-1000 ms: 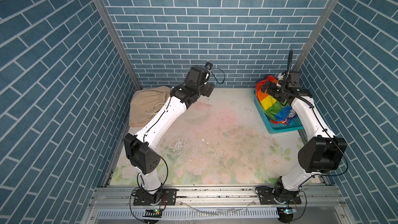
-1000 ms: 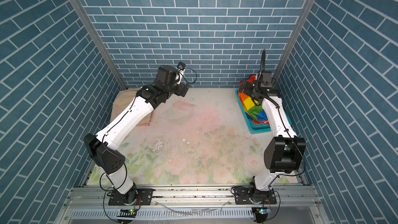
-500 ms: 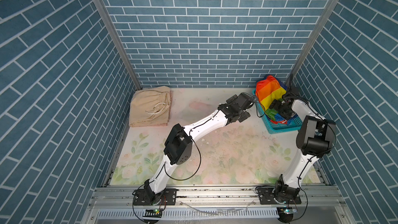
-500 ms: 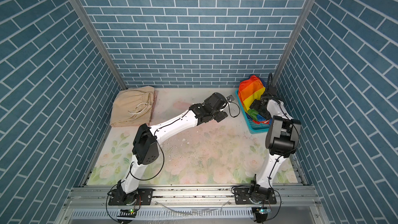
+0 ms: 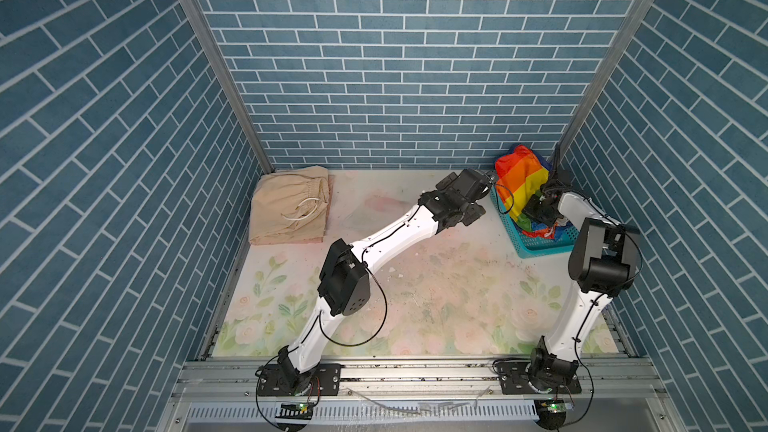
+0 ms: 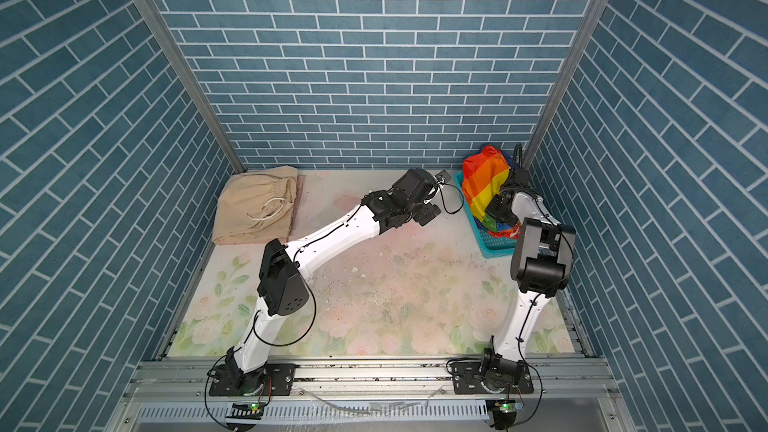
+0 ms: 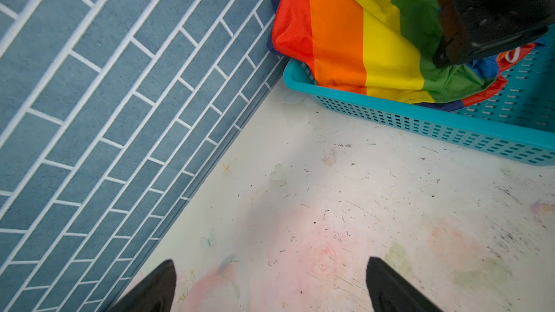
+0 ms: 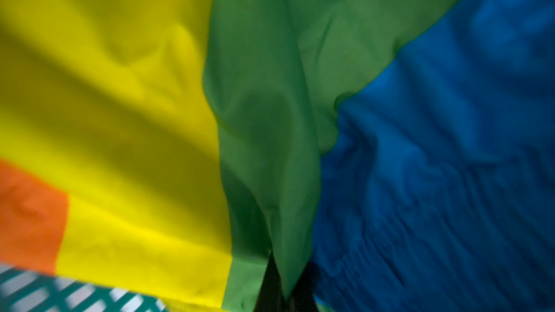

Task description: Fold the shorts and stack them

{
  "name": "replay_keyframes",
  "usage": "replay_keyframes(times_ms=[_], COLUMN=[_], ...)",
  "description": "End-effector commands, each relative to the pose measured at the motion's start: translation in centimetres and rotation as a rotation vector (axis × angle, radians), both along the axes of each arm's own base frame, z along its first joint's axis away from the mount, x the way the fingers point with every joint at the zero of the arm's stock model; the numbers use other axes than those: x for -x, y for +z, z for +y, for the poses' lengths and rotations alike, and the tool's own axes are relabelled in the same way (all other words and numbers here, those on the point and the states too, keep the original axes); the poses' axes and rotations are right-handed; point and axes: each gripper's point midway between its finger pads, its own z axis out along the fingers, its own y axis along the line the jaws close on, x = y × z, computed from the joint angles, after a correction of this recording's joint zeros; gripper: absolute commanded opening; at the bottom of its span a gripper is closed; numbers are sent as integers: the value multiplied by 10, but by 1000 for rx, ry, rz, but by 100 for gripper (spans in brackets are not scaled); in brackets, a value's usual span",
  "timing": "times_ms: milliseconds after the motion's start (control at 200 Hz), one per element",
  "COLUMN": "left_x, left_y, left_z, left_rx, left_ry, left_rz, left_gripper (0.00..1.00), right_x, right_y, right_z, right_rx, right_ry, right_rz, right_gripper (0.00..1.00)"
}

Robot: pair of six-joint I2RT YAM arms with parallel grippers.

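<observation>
I will lift the green fold over the teal rim next with my right gripper, then release it from high up so it drops onto the bare mat beside the basket.
The rainbow-striped shorts (image 5: 519, 182) stand bunched up in the teal basket (image 5: 540, 245) at the back right, seen in both top views. My right gripper (image 5: 539, 209) is down in the basket, shut on a fold of their green fabric (image 8: 288, 235); in the right wrist view its dark fingertips (image 8: 270, 289) pinch that fold. My left gripper (image 7: 271, 265) hangs open over the bare mat just left of the basket (image 7: 420, 121), holding nothing. The folded beige shorts (image 5: 286, 209) lie at the back left, with a pale pink edge (image 5: 330, 205) showing along their right side.
The basket (image 6: 494, 249) stands close to the right wall and the back corner. The left arm (image 5: 399, 234) stretches diagonally across the floral mat (image 5: 436, 297). Blue brick walls enclose the back and both sides.
My left arm has swung from the back left across to the basket. My right gripper went down into the basket and shut on the rainbow shorts.
</observation>
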Motion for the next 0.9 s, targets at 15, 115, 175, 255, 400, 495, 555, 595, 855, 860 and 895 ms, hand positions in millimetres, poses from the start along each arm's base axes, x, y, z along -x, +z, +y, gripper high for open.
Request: replay_keyframes(times_ms=[15,115,175,255,400,495,555,595,855,860,895], left_x=[-2,-6,-7,-9,-9,-3,4,7,31,31,34], left_y=[9,21,31,49,81,97,101,99,55,53,45], left_z=[20,40,54,80,141,182,207,222,293,293,294], left_rx=[6,34,65,123,290,384,417,433,525,524,516], left_ry=[75,145,185,253,395,460,495,520,651,652,654], left_rz=[34,73,92,97,120,113,100,102,203,207,225], left_gripper=[100,100,100,100,100,100,100,100,100,100,100], right_x=[-2,0,1,7,46,71,72,71,79,79,84], right_y=[92,155,198,260,371,387,363,336,138,137,133], right_z=[5,20,40,86,205,271,298,312,358,359,360], right_rx=[25,5,-20,-48,-146,-240,-279,-286,-380,-379,-375], right_ry=[18,53,99,207,505,666,729,749,746,747,757], right_rz=[-200,-325,-416,-550,-849,-905,-834,-758,-195,-193,-189], right_gripper=[0,0,0,0,0,0,0,0,47,48,56])
